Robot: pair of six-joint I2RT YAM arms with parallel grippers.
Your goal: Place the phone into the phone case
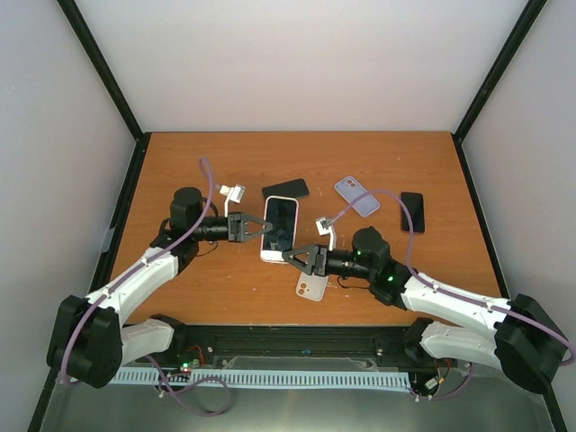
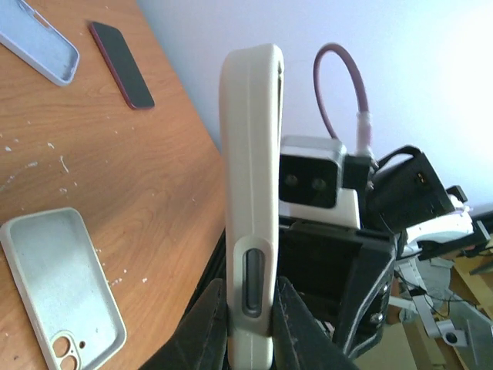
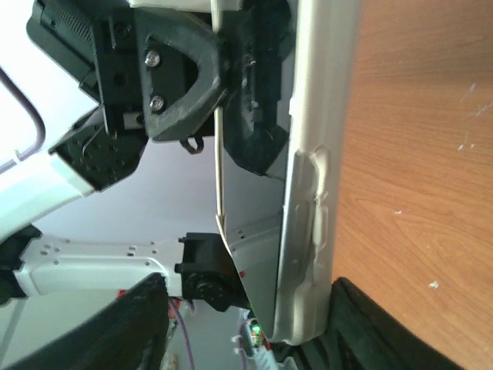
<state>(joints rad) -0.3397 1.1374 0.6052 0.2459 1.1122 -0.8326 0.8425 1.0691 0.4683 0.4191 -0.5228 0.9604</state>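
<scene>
My left gripper lowers the filled case left in the top view next, fingers tilting down, and releases it over bare tabletop.
A phone with a dark screen lies inside a white phone case (image 1: 279, 228) at the table's middle. My left gripper (image 1: 263, 227) is shut on the case's left long edge. In the left wrist view the case (image 2: 250, 154) stands edge-on, pinched between both fingers (image 2: 206, 324) beside its side button. My right gripper (image 1: 290, 256) is open at the case's near right corner. In the right wrist view that corner (image 3: 312, 231) rests against one finger (image 3: 385, 331), while the other finger (image 3: 139, 324) stands well apart.
An empty white case (image 1: 312, 285) lies under the right gripper and also shows in the left wrist view (image 2: 62, 289). A lavender case (image 1: 357, 195), a black phone (image 1: 285, 189) and a dark phone (image 1: 412, 211) lie further back.
</scene>
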